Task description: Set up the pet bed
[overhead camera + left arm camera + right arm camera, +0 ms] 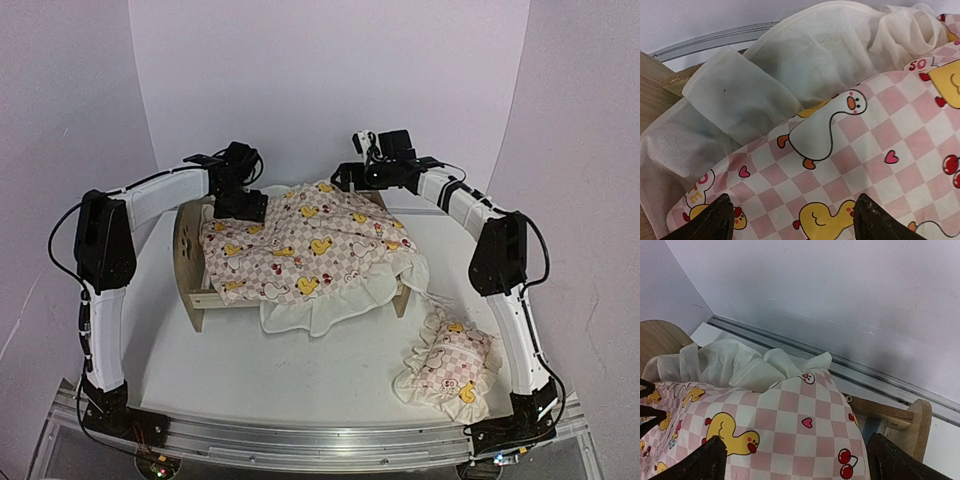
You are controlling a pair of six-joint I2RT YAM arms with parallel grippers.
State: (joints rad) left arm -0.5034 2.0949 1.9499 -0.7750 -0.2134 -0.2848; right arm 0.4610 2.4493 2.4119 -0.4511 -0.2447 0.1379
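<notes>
My right gripper should move down next onto the quilt's back corner (346, 197) (804, 444) near the wooden end post and close there. The cloth lies spread below its open fingers.
The pet bed (187, 245) stands mid-table, its rounded wooden headboard on the left. A frilled duck-print quilt (305, 250) is spread over it, and its white frill hangs over the front rail. My left gripper (241, 206) hovers over the quilt's back left corner near the headboard. In the left wrist view this gripper (792, 225) is open, the quilt (880, 130) flat below its fingertips (710, 222). My right gripper (352, 181) is over the back right corner. In the right wrist view it (795, 462) is open above the quilt (790, 415), with the bed's wooden post (917, 420) beside it.
A small frilled pillow (450, 365) of the same print lies on the table at the front right, apart from the bed. The white back wall (840, 295) and its metal rail (880, 375) run close behind the bed. Both arms reach in from the sides.
</notes>
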